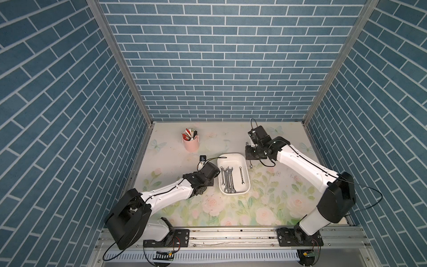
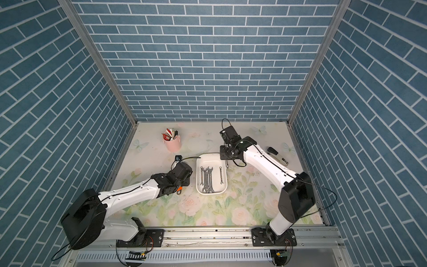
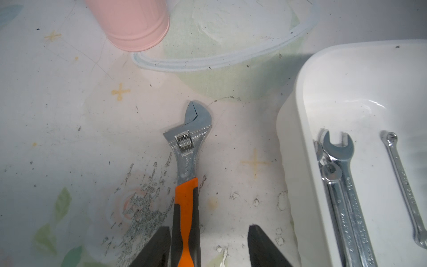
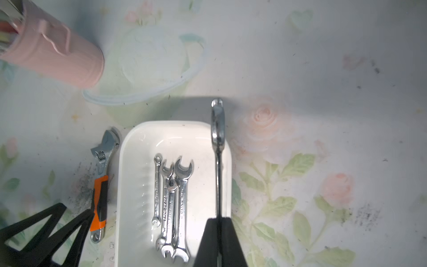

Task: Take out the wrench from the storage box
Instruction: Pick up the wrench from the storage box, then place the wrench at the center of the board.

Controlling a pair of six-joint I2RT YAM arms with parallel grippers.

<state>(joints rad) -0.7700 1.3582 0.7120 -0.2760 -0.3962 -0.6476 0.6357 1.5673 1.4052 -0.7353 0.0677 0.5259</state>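
The robot's right gripper needs to swing off the box's rim next, then lower and release the slim silver wrench, because the bare leaf-printed tabletop just outside the box's rim lies below and has room for it.
The white storage box (image 1: 231, 154) (image 2: 209, 155) sits mid-table and holds several silver wrenches (image 1: 227, 180) (image 4: 173, 208). My right gripper (image 4: 219, 231) (image 1: 250, 160) is shut on a slim silver wrench (image 4: 218, 138) (image 2: 227, 164), held in the air over the box's right rim near its far corner. An orange-handled adjustable wrench (image 3: 187, 161) (image 4: 101, 166) lies on the table just left of the box. My left gripper (image 3: 209, 247) hovers open above its handle. The handle lies below the fingers (image 3: 157, 245) and apart from both.
A pink cup of pens (image 1: 191, 141) (image 2: 172, 141) stands at the back left. A black and silver stapler-like item (image 2: 277, 157) lies behind the right arm at the far right. Blue brick walls close in three sides.
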